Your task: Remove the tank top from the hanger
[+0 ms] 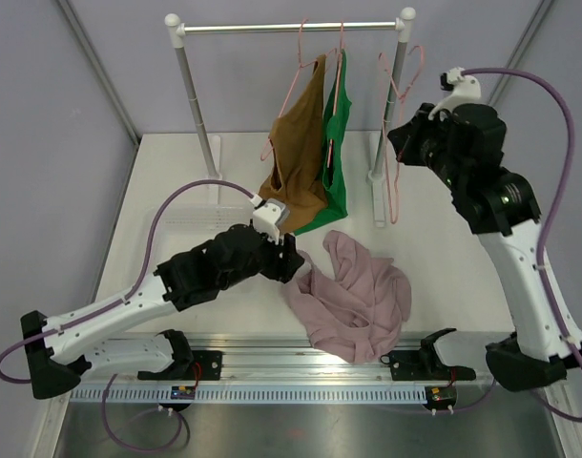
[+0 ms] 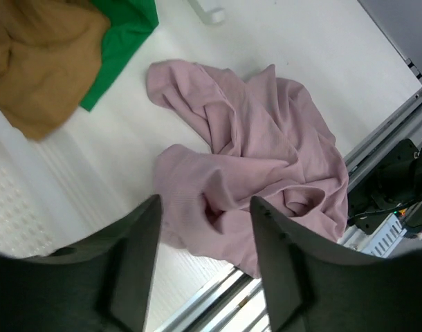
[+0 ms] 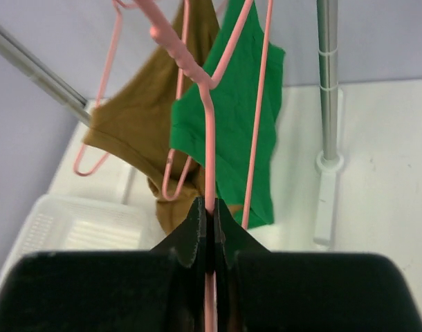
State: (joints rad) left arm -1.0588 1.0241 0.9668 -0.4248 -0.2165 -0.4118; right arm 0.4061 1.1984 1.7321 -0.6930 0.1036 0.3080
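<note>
The robot's right gripper will next carry the empty hanger outward and to the left in the overhead view, onto the rod beside the post, since the hanger's hook is off the rod.
A pink tank top (image 1: 353, 291) lies crumpled on the table in front of the rack, off any hanger; it fills the left wrist view (image 2: 259, 152). My left gripper (image 1: 293, 260) is open and empty at its left edge, jaws spread well above the cloth (image 2: 204, 200). My right gripper (image 1: 401, 138) is shut on a shoulder wire of a bare pink hanger (image 1: 390, 191), near its neck, by the rack's right post (image 3: 209, 207). The hanger (image 3: 209, 138) rises straight from the jaws. Brown (image 1: 296, 162) and green (image 1: 337, 162) tank tops hang on pink hangers.
The clothes rack's rod (image 1: 291, 29) spans the back, with its right post (image 3: 326, 83) and foot on the table. A white slotted tray (image 1: 191, 224) lies left of the hanging tops. A metal rail (image 1: 301, 358) runs along the near edge.
</note>
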